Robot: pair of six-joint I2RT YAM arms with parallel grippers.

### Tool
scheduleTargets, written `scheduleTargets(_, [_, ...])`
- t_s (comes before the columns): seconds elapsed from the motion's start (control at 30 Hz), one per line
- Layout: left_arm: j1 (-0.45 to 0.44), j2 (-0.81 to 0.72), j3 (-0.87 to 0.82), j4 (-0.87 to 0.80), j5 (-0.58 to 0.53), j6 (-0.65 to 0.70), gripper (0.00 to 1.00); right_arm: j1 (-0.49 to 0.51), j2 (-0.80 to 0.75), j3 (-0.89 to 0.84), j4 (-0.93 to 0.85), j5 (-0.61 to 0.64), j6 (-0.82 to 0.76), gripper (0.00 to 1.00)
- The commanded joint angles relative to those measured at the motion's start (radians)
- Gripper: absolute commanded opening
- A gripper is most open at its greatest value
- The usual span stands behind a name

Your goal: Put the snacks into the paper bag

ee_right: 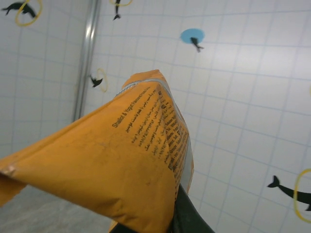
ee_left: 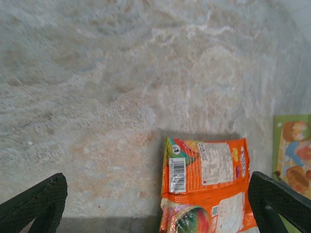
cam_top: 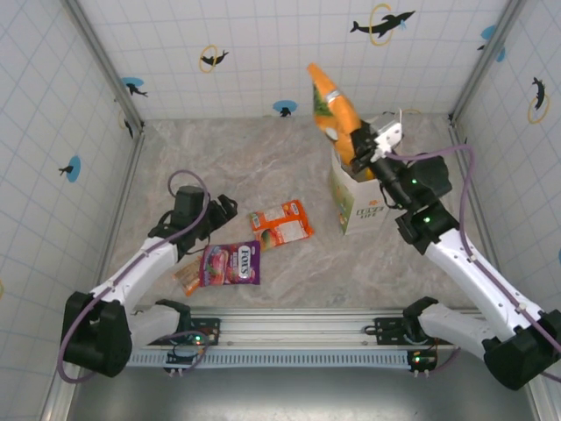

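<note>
The robot's right gripper lowers the orange packet next toward the open top of the paper bag, where it will release the packet's lower end.
My right gripper (cam_top: 358,146) is shut on the lower end of an orange snack packet (cam_top: 331,103), holding it upright in the air over the paper bag (cam_top: 361,209). The bag stands on the table, white with a green logo. In the right wrist view the packet (ee_right: 121,160) hides all but one dark finger (ee_right: 190,216). A second orange packet (cam_top: 280,224) lies flat mid-table, a purple packet (cam_top: 230,263) and a slim orange bar (cam_top: 186,276) nearer the front. My left gripper (cam_top: 224,210) is open and low, just left of the flat orange packet (ee_left: 209,187), which lies beyond its fingertips (ee_left: 279,196).
Tiled walls with metal corner posts close in the marble table on three sides. The bag's printed side (ee_left: 292,153) lies just right of the flat orange packet. A metal rail (cam_top: 289,338) carrying both arm bases runs along the near edge.
</note>
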Motion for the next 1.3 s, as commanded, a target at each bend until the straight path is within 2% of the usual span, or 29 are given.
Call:
scheduleTargets(0.0, [-0.029, 0.033, 0.024, 0.047, -0.030, 0.019, 0.98, -0.055, -0.037, -0.030, 0.149, -0.008, 0.113, 0.00])
scheduleTargets(0.1, [-0.048, 0.066, 0.031, 0.065, -0.030, 0.020, 0.98, -0.104, -0.055, -0.051, 0.180, -0.009, 0.165, 0.00])
scheduleTargets(0.33, [-0.084, 0.142, 0.073, 0.085, -0.017, 0.038, 0.98, -0.183, -0.058, -0.131, 0.100, 0.020, 0.226, 0.00])
scheduleTargets(0.77, [-0.097, 0.167, 0.098, 0.077, -0.029, 0.046, 0.98, -0.212, -0.044, -0.249, 0.023, 0.021, 0.250, 0.00])
scheduleTargets(0.87, [-0.097, 0.169, 0.101, 0.080, -0.028, 0.046, 0.97, -0.218, -0.041, -0.256, 0.011, 0.023, 0.250, 0.05])
scheduleTargets(1.0, [-0.097, 0.173, 0.102, 0.080, -0.023, 0.046, 0.97, -0.224, -0.037, -0.268, 0.000, 0.007, 0.257, 0.26])
scheduleTargets(1.1, [-0.096, 0.173, 0.102, 0.076, -0.021, 0.051, 0.96, -0.225, -0.037, -0.269, -0.021, -0.003, 0.261, 0.36])
scheduleTargets(1.2, [-0.096, 0.170, 0.101, 0.079, 0.008, 0.068, 0.89, -0.225, -0.042, -0.271, -0.034, -0.007, 0.263, 0.38])
scheduleTargets(1.27, [-0.097, 0.164, 0.099, 0.076, 0.019, 0.078, 0.88, -0.225, -0.044, -0.269, -0.039, -0.007, 0.264, 0.39])
